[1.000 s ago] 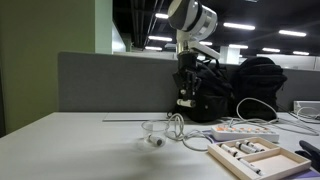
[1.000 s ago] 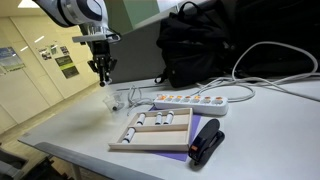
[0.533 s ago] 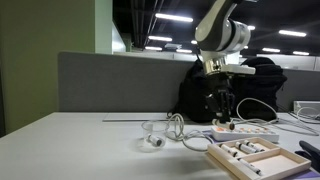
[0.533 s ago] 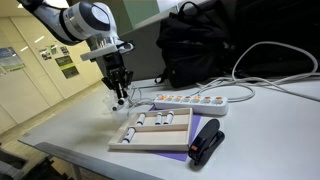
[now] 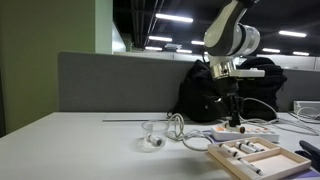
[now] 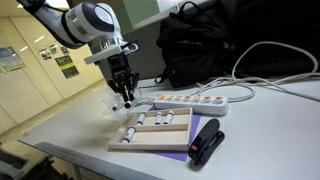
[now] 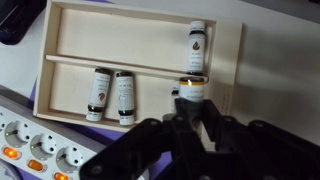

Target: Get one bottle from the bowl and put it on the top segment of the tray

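Note:
The gripper shifts left in the wrist view next and lowers to release the small bottle on the bare bottom of the tray beside the paired bottles, because that spot is empty.
My gripper [image 7: 190, 108] is shut on a small bottle [image 7: 190, 90] with a white label and holds it near the light tan tray [image 7: 120, 40]. In both exterior views the gripper [image 5: 234, 118] [image 6: 125, 99] hangs near the far side of the tray [image 5: 275, 158] [image 6: 150, 146]. In the wrist view one bottle [image 7: 196, 45] lies in a long segment of the tray, and two more [image 7: 110, 94] lie side by side in the neighbouring segment. The small clear bowl [image 5: 153, 131] stands on the table, apart from the gripper, beside the white cable.
A white power strip [image 6: 195, 101] [image 7: 30, 150] lies along the tray, with white cables [image 5: 185, 130] running over the table. A black backpack [image 6: 215, 45] stands behind. A black and red object [image 6: 205, 140] lies beside a purple sheet by the tray.
My gripper has moved from above the bowl over to the tray and has come lower, carrying the bottle.

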### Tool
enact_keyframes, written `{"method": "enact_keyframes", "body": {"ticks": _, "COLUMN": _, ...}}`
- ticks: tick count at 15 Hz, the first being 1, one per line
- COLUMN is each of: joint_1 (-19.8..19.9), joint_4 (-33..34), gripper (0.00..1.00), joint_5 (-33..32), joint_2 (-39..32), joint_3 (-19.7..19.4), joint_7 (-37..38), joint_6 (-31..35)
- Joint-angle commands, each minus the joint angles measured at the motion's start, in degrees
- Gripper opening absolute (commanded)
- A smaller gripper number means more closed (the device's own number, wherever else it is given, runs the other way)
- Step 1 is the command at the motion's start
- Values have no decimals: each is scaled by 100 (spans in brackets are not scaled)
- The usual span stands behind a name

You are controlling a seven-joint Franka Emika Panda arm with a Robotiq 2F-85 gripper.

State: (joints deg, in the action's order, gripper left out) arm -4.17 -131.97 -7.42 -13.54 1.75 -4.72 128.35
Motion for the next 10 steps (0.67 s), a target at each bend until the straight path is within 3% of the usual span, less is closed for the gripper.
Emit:
{"method": "enact_keyframes", "body": {"ticks": 1, "joint_1": 31, "joint_4": 20, "gripper": 6, "joint_5": -99, "joint_2": -64, "joint_3": 10, "joint_7": 64, "joint_6": 20}}
{"method": "enact_keyframes", "body": {"ticks": 7, "joint_1": 90, "joint_4": 80, "gripper": 6, "joint_5": -550, "joint_2": -655, "joint_3": -239, "joint_7": 268, "joint_6": 574}}
{"method": "enact_keyframes", "body": {"ticks": 10, "joint_1": 148, "joint_4": 78, "gripper": 6, "joint_5": -456, "joint_2": -829, "joint_3": -326, "joint_7": 283, "joint_6": 706}}
